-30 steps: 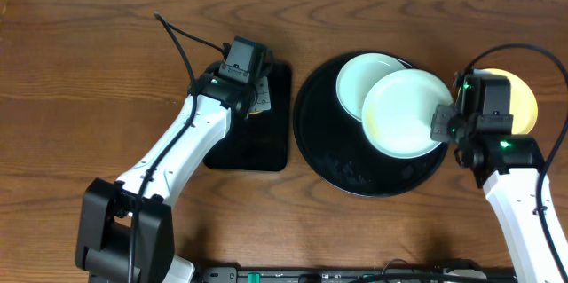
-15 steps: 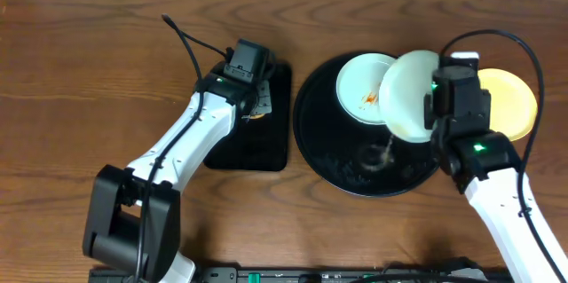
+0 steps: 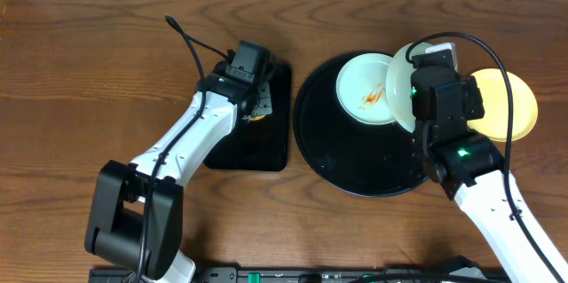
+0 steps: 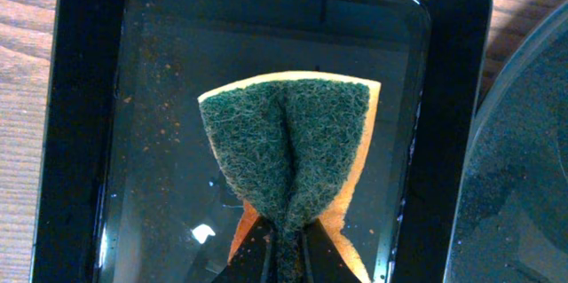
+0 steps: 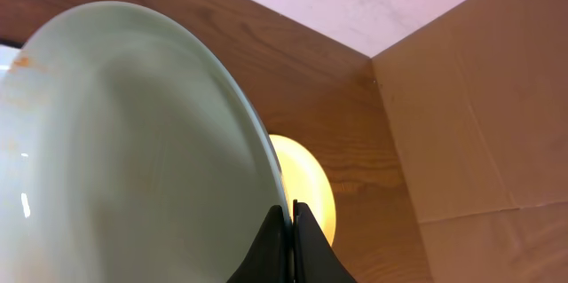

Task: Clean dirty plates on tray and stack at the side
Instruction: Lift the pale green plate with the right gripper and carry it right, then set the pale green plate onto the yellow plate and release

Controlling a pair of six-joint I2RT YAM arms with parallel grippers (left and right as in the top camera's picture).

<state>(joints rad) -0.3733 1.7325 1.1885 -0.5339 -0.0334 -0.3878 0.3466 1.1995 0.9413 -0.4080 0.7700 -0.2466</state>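
Note:
My right gripper should tilt the mint plate flatter past the tray's edge, then bring it down onto the yellow plate (image 3: 510, 106), which already lies aside.
My right gripper (image 3: 424, 97) is shut on the rim of a pale mint plate (image 3: 404, 83) and holds it tipped up on edge over the right side of the large round black tray (image 3: 351, 163); the plate fills the right wrist view (image 5: 124, 150), pinched by the fingers (image 5: 288, 221). A second mint plate (image 3: 364, 90) with orange-red smears lies flat on the tray. The pale yellow plate (image 3: 510, 106) lies on the table to the right, also showing in the right wrist view (image 5: 306, 185). My left gripper (image 4: 286, 247) is shut on a green and orange sponge (image 4: 288, 141).
The sponge hangs over a smaller rectangular black tray (image 3: 257, 141), (image 4: 89, 141) left of the round tray. A black cable (image 3: 191, 48) runs along the left arm. A cardboard box (image 5: 479, 114) stands at the right.
My right gripper has lifted the mint plate off the smeared plate and turned it from flat to nearly on edge, moving back over the tray. The left arm has hardly moved.

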